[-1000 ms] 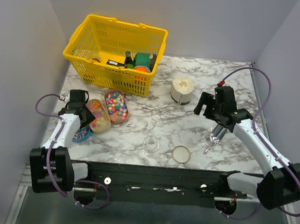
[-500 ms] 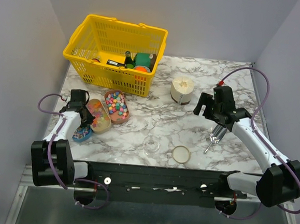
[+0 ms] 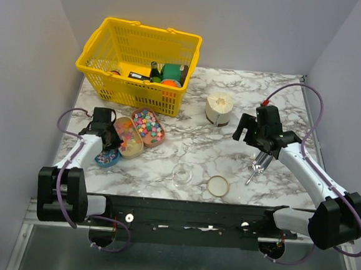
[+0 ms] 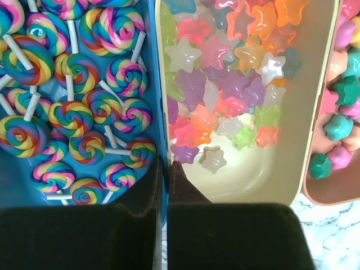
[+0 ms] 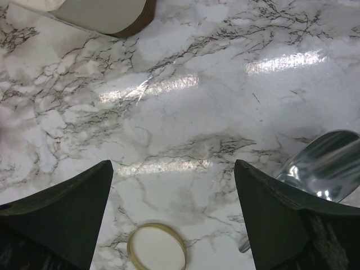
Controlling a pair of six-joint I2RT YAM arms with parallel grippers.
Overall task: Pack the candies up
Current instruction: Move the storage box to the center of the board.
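Observation:
The trays slide toward the cylinder next and I release them, as bare marble past the pink tray lies to the right of my left gripper in the top view.
Three oval trays lie side by side at the left. The blue tray (image 3: 106, 159) holds swirl lollipops (image 4: 73, 112). The cream tray (image 3: 129, 137) holds star candies (image 4: 225, 84). The pink tray (image 3: 149, 125) holds multicoloured candies (image 4: 337, 112). My left gripper (image 4: 164, 169) is shut on the adjoining walls of the blue tray (image 4: 17, 185) and the cream tray (image 4: 270, 174), one finger inside each. My right gripper (image 3: 248, 131) hangs open over bare marble at the right, nothing between its fingers (image 5: 67, 197).
A yellow basket (image 3: 139, 63) of goods stands at the back left. A pale cylinder (image 3: 219, 108) sits mid-table. A small glass jar (image 3: 182, 174) and a round lid (image 3: 218, 186) lie near the front. A metal spoon (image 3: 260, 161) lies beside the right arm.
The left gripper has shut on the tray walls and moved right. All three trays have shifted right and turned with it. The right arm has stayed put.

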